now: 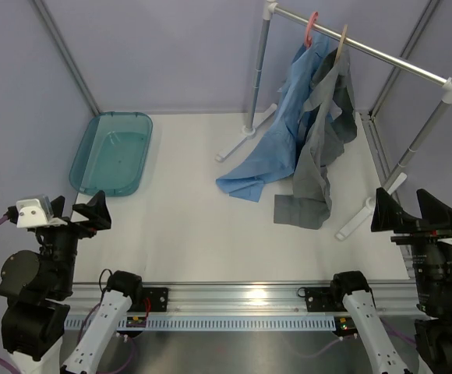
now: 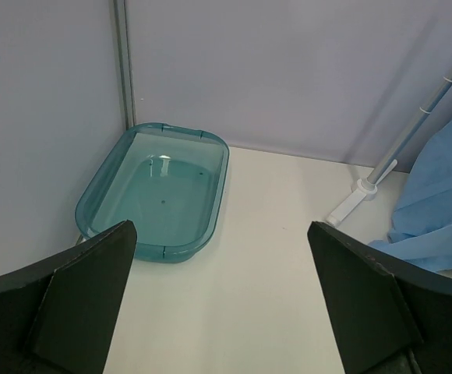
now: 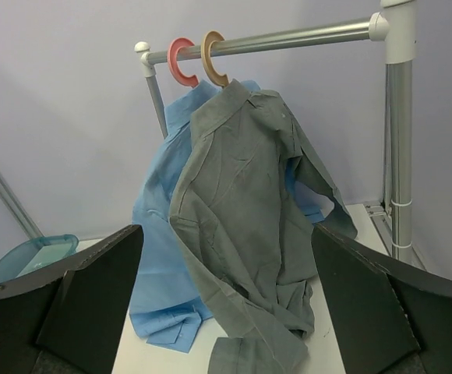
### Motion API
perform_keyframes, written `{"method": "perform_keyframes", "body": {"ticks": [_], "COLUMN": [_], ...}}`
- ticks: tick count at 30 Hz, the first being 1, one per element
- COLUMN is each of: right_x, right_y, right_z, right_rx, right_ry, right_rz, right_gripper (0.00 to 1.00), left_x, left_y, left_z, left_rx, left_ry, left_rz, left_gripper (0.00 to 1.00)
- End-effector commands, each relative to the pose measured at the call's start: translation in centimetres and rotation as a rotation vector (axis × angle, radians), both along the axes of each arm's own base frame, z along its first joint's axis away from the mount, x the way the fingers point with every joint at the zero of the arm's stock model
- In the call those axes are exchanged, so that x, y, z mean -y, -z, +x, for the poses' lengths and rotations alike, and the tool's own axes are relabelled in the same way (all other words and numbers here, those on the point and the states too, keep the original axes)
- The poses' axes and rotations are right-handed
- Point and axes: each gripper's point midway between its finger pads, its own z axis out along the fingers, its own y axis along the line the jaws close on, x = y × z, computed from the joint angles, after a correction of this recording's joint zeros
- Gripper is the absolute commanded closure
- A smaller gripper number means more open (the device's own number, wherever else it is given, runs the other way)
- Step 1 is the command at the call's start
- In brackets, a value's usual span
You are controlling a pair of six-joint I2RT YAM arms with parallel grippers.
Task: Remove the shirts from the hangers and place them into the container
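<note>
My right gripper moves outward and left in the top view onto the grey shirt's near edge (image 1: 318,123) (image 3: 184,226) next, since it hangs nearer than the blue shirt.
A light blue shirt (image 1: 277,136) (image 3: 160,234) hangs on a coral-pink hanger (image 1: 311,29) (image 3: 179,61), and a grey shirt (image 1: 319,156) (image 3: 245,218) on a pale tan hanger (image 1: 341,40) (image 3: 210,56). Both hang from the rail at the back right, their tails resting on the table. The teal container (image 1: 112,152) (image 2: 156,191) sits at the back left with nothing in it. My left gripper (image 1: 82,214) (image 2: 222,300) is open near the front left, facing the container. My right gripper (image 1: 409,210) (image 3: 226,304) is open at the front right, facing the shirts and well short of them.
The grey metal rail (image 1: 366,48) rests on two posts with white feet (image 1: 238,144) (image 1: 362,218) on the table. Grey frame poles (image 1: 62,54) stand at the back corners. An aluminium mounting rail (image 1: 241,300) runs along the near edge.
</note>
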Motion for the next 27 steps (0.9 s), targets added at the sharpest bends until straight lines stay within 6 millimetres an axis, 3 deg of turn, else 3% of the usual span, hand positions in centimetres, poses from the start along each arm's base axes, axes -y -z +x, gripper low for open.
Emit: {"method": "perform_keyframes", "body": {"ticks": [1, 8, 16, 17, 19, 20, 22, 23, 24, 26, 27], "right_x": [-1.0, -3.8, -4.0, -4.2, -4.3, -4.6, -5.4, -5.8, -5.8, -5.6, -5.3], "right_y": [1.3, 2.5, 1.2, 1.7, 0.9, 1.5, 1.0, 1.7, 1.0, 1.9, 1.5], "right_z": [1.5, 3.3, 6.1, 8.0, 8.8, 10.8, 12.0, 13.9, 14.5, 17.3, 18.0], "right_rx": [-0.069, -0.156, -0.234, -0.297, -0.336, -0.394, -0.409, -0.457, -0.450, -0.503, -0.496], "right_ry": [-0.046, -0.186, -0.175, -0.171, -0.169, -0.170, -0.204, -0.208, -0.204, -0.152, -0.121], "right_rz": [-0.028, -0.082, -0.050, -0.042, -0.027, -0.027, -0.040, -0.035, -0.030, -0.014, -0.011], "right_gripper": [0.00, 0.00, 0.01, 0.01, 0.01, 0.00, 0.01, 0.00, 0.00, 0.01, 0.01], "left_x": [0.7, 1.2, 2.7, 2.7, 3.0, 3.1, 3.2, 3.1, 3.2, 3.0, 2.9], "left_y": [-0.2, 1.5, 4.0, 4.2, 5.0, 5.1, 5.5, 5.6, 5.7, 5.8, 5.9], "left_z": [0.5, 1.2, 2.6, 2.7, 3.0, 3.1, 3.2, 3.2, 3.3, 3.2, 3.3], "left_rx": [0.006, -0.033, -0.108, -0.112, -0.133, -0.136, -0.146, -0.147, -0.152, -0.151, -0.153], "left_ry": [0.032, 0.046, 0.103, 0.105, 0.114, 0.117, 0.121, 0.118, 0.118, 0.112, 0.104], "left_rz": [-0.009, -0.011, -0.022, -0.022, -0.023, -0.023, -0.020, -0.020, -0.020, -0.022, -0.023], "left_gripper": [0.01, 0.01, 0.01, 0.01, 0.01, 0.01, 0.01, 0.01, 0.01, 0.01, 0.01]}}
